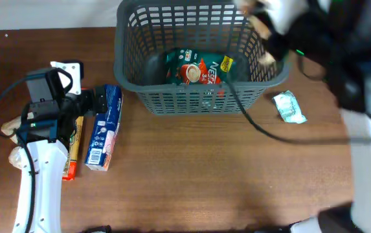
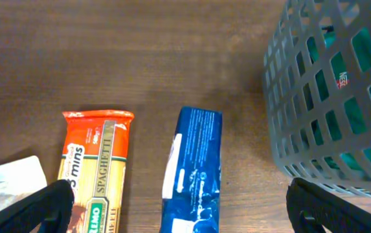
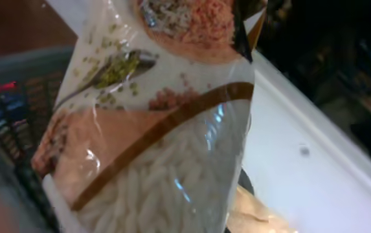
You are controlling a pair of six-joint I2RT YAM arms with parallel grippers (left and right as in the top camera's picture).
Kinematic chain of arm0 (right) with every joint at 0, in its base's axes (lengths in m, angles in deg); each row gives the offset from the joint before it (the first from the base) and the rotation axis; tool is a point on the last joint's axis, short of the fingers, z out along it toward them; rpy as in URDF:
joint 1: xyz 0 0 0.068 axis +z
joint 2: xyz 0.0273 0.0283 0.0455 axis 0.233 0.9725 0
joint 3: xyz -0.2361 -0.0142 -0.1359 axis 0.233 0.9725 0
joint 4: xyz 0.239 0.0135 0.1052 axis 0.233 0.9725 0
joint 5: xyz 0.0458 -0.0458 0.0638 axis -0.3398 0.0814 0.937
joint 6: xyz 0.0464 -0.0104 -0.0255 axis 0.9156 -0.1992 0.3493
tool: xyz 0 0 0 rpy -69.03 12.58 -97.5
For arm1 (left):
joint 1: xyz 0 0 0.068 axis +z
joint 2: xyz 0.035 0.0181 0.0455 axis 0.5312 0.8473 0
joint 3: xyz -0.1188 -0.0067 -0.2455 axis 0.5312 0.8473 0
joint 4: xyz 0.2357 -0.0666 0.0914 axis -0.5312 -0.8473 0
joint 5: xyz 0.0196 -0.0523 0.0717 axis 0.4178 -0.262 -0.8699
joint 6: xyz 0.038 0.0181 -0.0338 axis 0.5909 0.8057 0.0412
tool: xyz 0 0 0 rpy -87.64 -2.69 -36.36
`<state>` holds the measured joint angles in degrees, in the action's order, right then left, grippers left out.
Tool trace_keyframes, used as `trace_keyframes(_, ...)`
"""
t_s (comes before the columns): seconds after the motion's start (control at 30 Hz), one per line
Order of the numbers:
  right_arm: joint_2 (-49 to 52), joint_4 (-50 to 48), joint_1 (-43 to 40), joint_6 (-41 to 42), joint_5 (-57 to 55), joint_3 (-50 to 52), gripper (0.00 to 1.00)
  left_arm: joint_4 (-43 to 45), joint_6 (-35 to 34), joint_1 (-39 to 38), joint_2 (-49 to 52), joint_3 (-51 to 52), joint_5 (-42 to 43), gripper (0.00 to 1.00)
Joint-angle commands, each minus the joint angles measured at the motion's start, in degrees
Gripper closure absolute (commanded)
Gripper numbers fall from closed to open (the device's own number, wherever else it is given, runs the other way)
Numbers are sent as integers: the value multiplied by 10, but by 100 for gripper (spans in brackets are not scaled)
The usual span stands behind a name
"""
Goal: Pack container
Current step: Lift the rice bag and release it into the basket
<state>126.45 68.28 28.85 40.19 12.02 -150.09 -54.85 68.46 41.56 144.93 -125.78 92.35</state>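
The rice still hangs over the container's rim, so I will move my right gripper past that rim and down toward the coffee packet's yellow-marked end (image 1: pixel 226 64) to release the rice.
The dark grey lattice container (image 1: pixel 191 97) stands at the back middle of the table. A green and red coffee packet (image 1: pixel 198 68) lies inside it. The container also shows in the left wrist view (image 2: pixel 314 110) and in the right wrist view (image 3: pixel 17 71). My left gripper (image 1: pixel 93 102) is open and empty, well above a blue packet (image 1: pixel 104 126) (image 2: pixel 195 171). My right gripper (image 1: pixel 269 32), blurred, is above the container's right rim. It holds a clear packet of rice (image 3: pixel 159 129), which hides its fingers.
An orange spaghetti packet (image 1: pixel 74 152) lies left of the blue one and shows in the left wrist view (image 2: pixel 98 162). A white packet (image 1: pixel 65 66) lies at the far left. A small green and white sachet (image 1: pixel 290 107) lies right of the container. A black cable (image 1: pixel 256 123) hangs from my right arm, above the table.
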Motion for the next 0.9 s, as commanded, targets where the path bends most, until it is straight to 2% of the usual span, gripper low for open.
trace_keyframes(0.0, 66, -37, 7, -31, -4, -3, 96, 1, -5, 2, 4, -10, 8, 1)
trace_keyframes(0.33, 224, -14, 7, -24, 0, -3, 96, 1, -5, 2, 4, -10, 8, 1)
trace_keyframes(0.57, 277, 18, 7, 5, -8, -3, 96, 1, -5, 2, 4, -10, 8, 1)
trace_keyframes(0.6, 277, 24, 7, 9, -12, -3, 91, 1, -5, 2, 4, -10, 8, 1)
trace_keyframes(0.63, 277, 31, 7, 14, -14, -3, 73, 1, -5, 2, 4, -10, 8, 1)
trace_keyframes(0.67, 277, 35, 7, 21, -17, -3, 49, 1, -5, 2, 4, -10, 8, 1)
trace_keyframes(0.7, 275, 37, 7, 26, -20, -3, 44, 1, -5, 2, 4, -10, 8, 1)
trace_keyframes(0.77, 265, 42, 7, 43, -42, -3, 41, 1, -5, 2, 4, -10, 8, 1)
trace_keyframes(0.87, 237, 53, 7, 67, -73, -4, 30, 1, -5, 2, 4, -10, 8, 1)
